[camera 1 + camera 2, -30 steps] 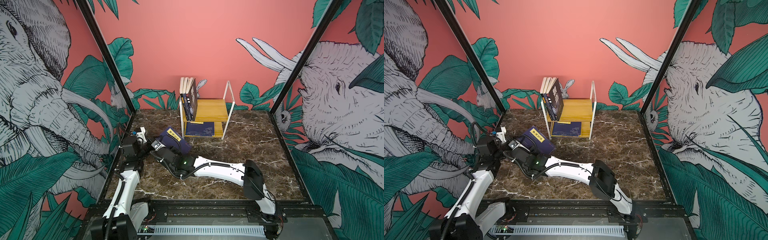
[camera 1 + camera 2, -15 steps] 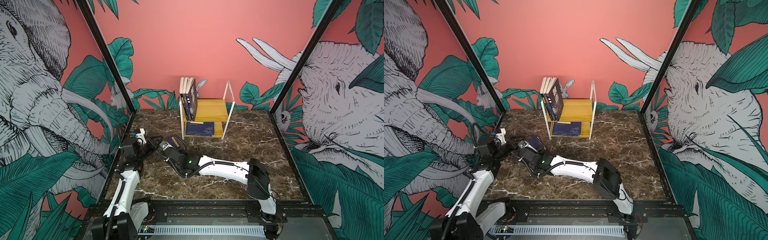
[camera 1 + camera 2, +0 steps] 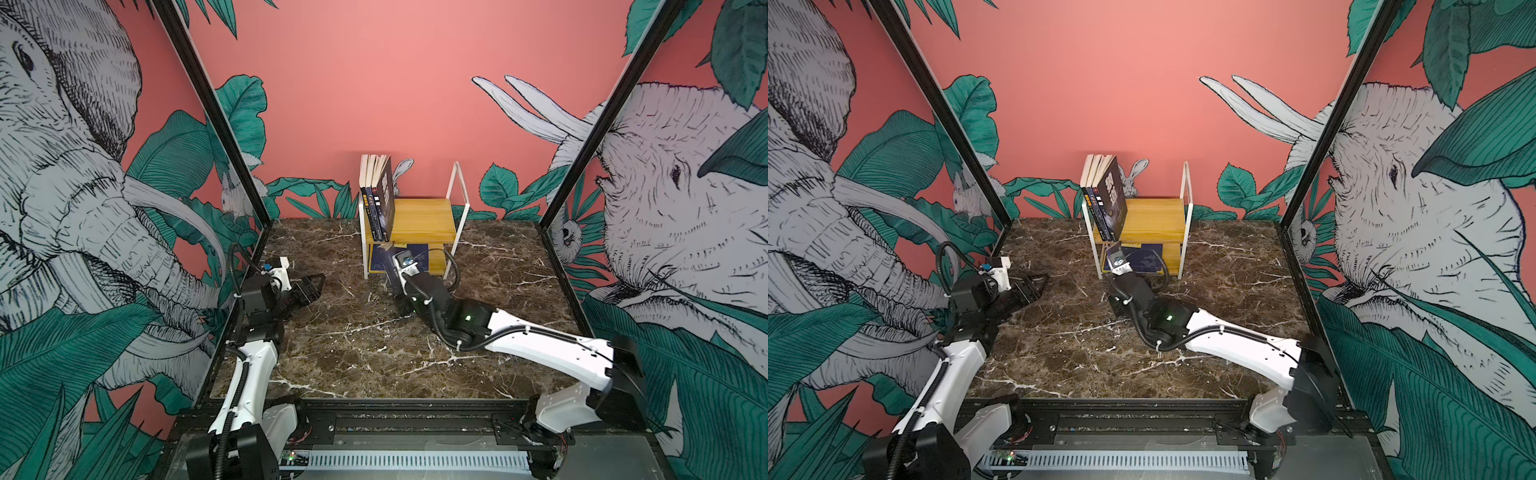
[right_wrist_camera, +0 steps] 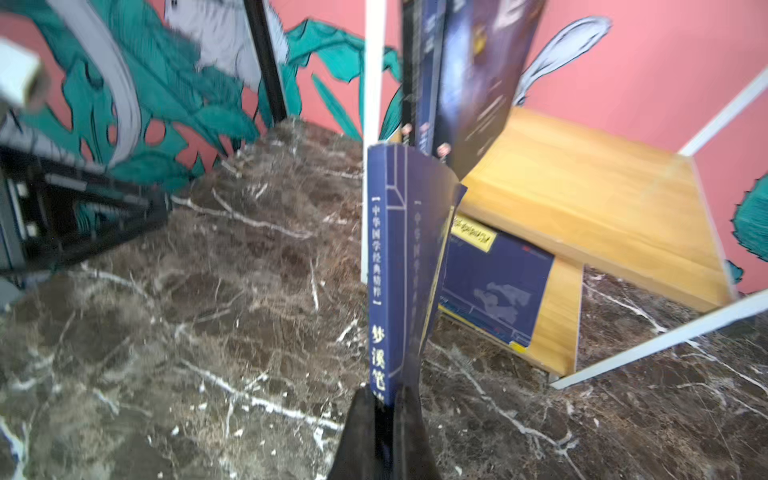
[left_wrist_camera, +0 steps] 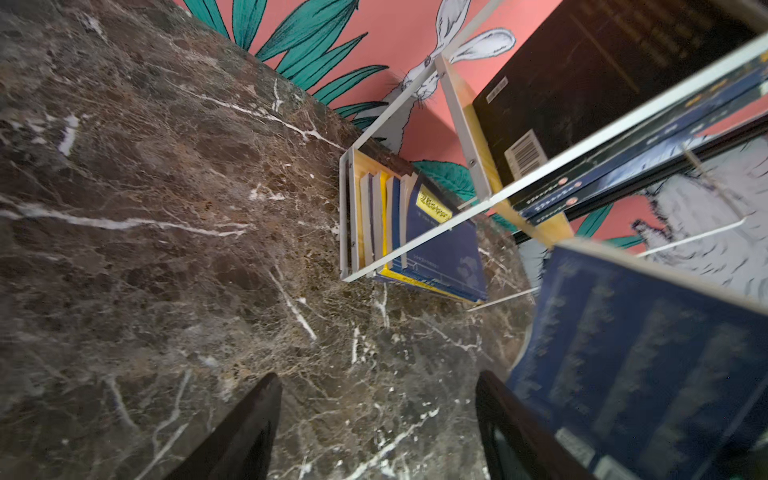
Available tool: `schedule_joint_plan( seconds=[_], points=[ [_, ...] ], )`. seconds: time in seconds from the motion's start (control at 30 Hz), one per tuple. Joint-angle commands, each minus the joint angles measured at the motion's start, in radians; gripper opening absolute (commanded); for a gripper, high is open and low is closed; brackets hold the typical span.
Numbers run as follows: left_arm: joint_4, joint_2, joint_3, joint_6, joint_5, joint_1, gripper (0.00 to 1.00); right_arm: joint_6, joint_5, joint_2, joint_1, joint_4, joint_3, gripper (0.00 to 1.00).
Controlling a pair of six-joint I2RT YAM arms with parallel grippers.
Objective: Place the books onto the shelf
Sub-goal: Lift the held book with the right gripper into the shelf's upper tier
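The top board beside the leaning books is bare. My right gripper will next lift the navy book up and outward onto that board and release the book.
My right gripper (image 4: 384,405) is shut on the lower end of a navy book (image 4: 386,270), held upright with its spine toward the wrist camera. In both top views this book (image 3: 1113,252) stands just in front of the shelf's (image 3: 419,216) left post. Three books (image 3: 379,199) stand leaning at the left of the top board. A stack of navy and yellow books (image 5: 432,249) lies on the lower board. My left gripper (image 3: 314,286) is open and empty, low over the marble at the left.
The marble tabletop (image 3: 353,345) is bounded by black frame posts and printed side walls. The shelf (image 3: 1154,216) stands against the back wall; the right part of its top board is bare. My left gripper (image 4: 83,208) is well left of the held book.
My left gripper has let go of the navy book and opened. My right gripper has shut on the book and carried it from the left side to the front of the shelf.
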State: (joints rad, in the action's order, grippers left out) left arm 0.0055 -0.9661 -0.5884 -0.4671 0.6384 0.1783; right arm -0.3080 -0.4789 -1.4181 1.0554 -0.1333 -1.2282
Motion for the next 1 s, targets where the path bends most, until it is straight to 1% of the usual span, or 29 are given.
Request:
schedule_joint_plan(
  seconds=[0.0, 0.07, 0.17, 0.27, 0.33, 0.37, 0.4, 0.47, 0.6, 0.63, 0.67, 0.7, 0.73, 0.83, 0.9, 0.97],
  points=[
    [-0.049, 0.021, -0.022, 0.164, 0.009, 0.007, 0.79, -0.033, 0.018, 0.076, -0.048, 0.134, 0.019, 0.00],
    [-0.043, 0.028, -0.005, 0.193, 0.000, 0.007, 0.80, -0.011, 0.013, 0.094, -0.071, 0.162, 0.014, 0.00],
    [-0.097, 0.020, -0.018, 0.225, -0.027, 0.009, 0.87, -0.012, -0.030, 0.093, -0.098, 0.179, -0.026, 0.00],
    [-0.084, 0.034, -0.008, 0.260, -0.028, 0.006, 0.93, 0.047, -0.044, 0.070, -0.110, 0.286, -0.044, 0.00],
    [-0.093, 0.037, -0.006, 0.268, -0.028, 0.005, 0.99, 0.093, -0.106, 0.030, -0.116, 0.365, -0.071, 0.00],
    [-0.108, 0.035, -0.013, 0.271, -0.028, 0.004, 0.99, 0.098, -0.151, 0.008, -0.118, 0.406, -0.076, 0.00],
    [-0.118, 0.031, -0.019, 0.268, -0.029, 0.004, 0.99, 0.102, -0.171, -0.007, -0.121, 0.442, -0.076, 0.00],
    [-0.111, 0.034, -0.017, 0.268, -0.028, -0.005, 0.99, 0.145, -0.189, -0.053, -0.126, 0.552, -0.124, 0.00],
    [-0.131, 0.048, -0.019, 0.305, -0.029, -0.036, 0.99, 0.325, -0.222, -0.172, -0.130, 0.767, -0.182, 0.00],
    [-0.144, 0.046, -0.023, 0.310, -0.028, -0.040, 0.99, 0.365, -0.233, -0.219, -0.132, 0.798, -0.206, 0.00],
    [-0.152, 0.043, -0.028, 0.312, -0.029, -0.043, 0.99, 0.385, -0.233, -0.246, -0.136, 0.837, -0.226, 0.00],
    [-0.152, 0.045, -0.028, 0.320, -0.060, -0.046, 0.99, 0.403, -0.220, -0.273, -0.141, 0.856, -0.247, 0.00],
    [-0.145, 0.049, -0.022, 0.332, -0.068, -0.053, 0.99, 0.424, -0.202, -0.301, -0.145, 0.880, -0.263, 0.00],
    [-0.147, 0.054, -0.020, 0.348, -0.070, -0.064, 0.99, 0.453, -0.213, -0.373, -0.158, 0.961, -0.306, 0.00],
    [-0.151, 0.050, -0.024, 0.334, -0.056, -0.065, 0.99, 0.441, -0.219, -0.407, -0.167, 0.973, -0.333, 0.00],
    [-0.136, 0.051, -0.023, 0.325, -0.048, -0.069, 0.99, 0.423, -0.201, -0.439, -0.176, 0.984, -0.347, 0.00]
  ],
)
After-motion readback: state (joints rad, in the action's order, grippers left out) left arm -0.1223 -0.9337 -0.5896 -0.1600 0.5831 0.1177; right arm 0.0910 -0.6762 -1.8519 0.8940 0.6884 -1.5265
